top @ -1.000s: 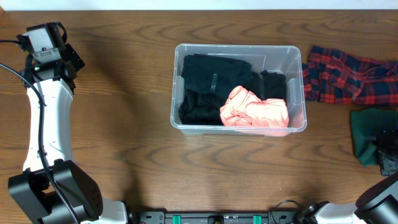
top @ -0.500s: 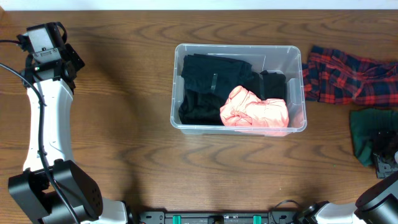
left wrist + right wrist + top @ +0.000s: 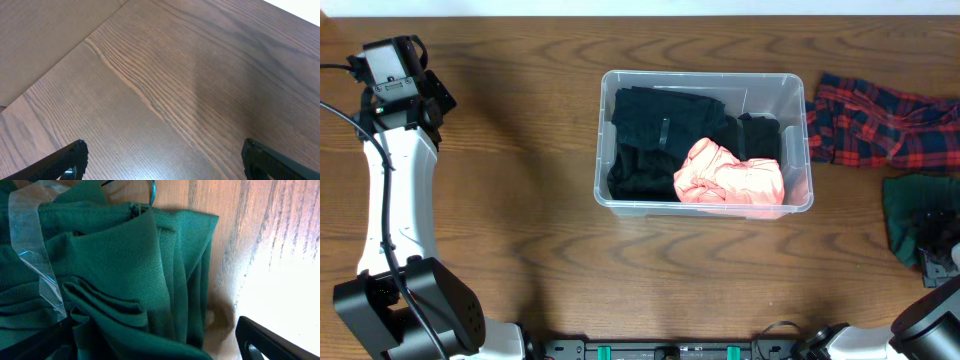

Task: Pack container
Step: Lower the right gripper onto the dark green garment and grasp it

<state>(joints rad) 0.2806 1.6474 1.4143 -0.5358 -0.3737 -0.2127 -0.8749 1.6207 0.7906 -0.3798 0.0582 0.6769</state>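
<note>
The right gripper closes its open fingers onto the bunched fold of the green garment next, since that fold already stands between them.
The clear plastic container (image 3: 603,140) stands mid-table, holding black clothes (image 3: 655,130) and a pink garment (image 3: 730,175). A folded dark green garment (image 3: 905,215) lies at the far right, with a strip of clear plastic (image 3: 32,255) on it. My right gripper (image 3: 938,243) sits low over this green garment (image 3: 125,270) and is open, its fingers (image 3: 270,340) standing on either side of a fold, with cloth bunched between them (image 3: 155,345). My left gripper (image 3: 162,160) hangs open above bare wood at the far left (image 3: 420,90), nothing between its fingers.
A red and navy plaid garment (image 3: 880,120) lies to the right of the container, behind the green one. Brown wooden tabletop (image 3: 520,200) runs between the left arm and the container. The table's far edge (image 3: 60,55) shows in the left wrist view.
My right gripper has edged a little toward the table's front over the green garment and its jaws have spread slightly wider. The left arm and the container have not moved.
</note>
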